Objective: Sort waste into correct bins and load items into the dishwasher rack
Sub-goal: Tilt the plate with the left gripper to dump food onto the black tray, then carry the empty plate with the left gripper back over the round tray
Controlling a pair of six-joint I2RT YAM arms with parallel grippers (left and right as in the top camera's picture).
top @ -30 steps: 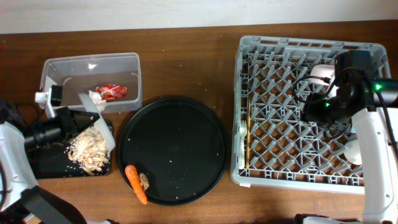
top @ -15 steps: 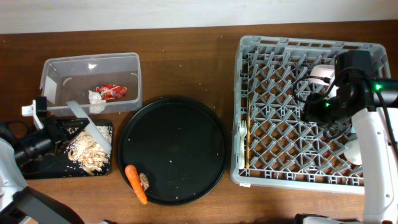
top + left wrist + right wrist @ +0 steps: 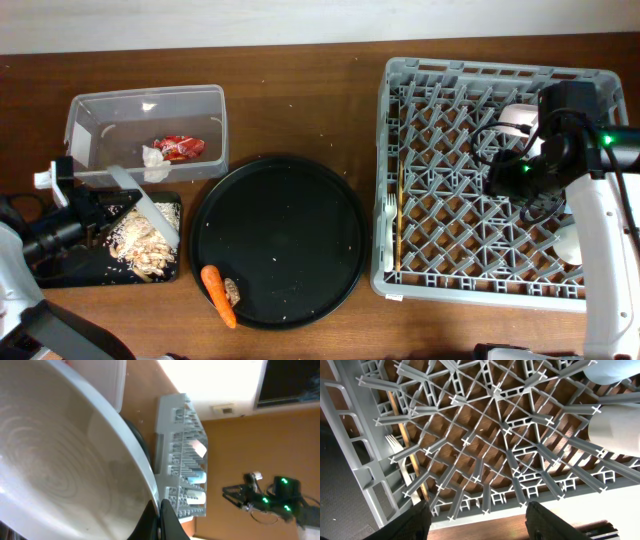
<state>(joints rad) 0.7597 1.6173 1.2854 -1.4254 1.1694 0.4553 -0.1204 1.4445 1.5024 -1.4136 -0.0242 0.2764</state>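
I will next move my left gripper to the right in the overhead view, lower the plate flat and let go of it on the round black tray's middle, because that spot is bare.
My left gripper is shut on the rim of the white plate, also in the left wrist view. The plate is tilted on edge over the black rectangular tray, which holds beige food scraps. The clear tub holds the red wrapper and white tissue. The carrot and brown scrap lie on the round black tray. My right gripper is open and empty above the grey rack, which holds chopsticks, the fork and a white cup.
In the right wrist view the fork and chopsticks lie at the rack's left side, with a white cup and a bluish cup at the right. A pale item is partly hidden by the right arm.
My left arm has drawn back toward the front left with the plate, which stays tilted over the black rectangular tray. The right arm has not moved.
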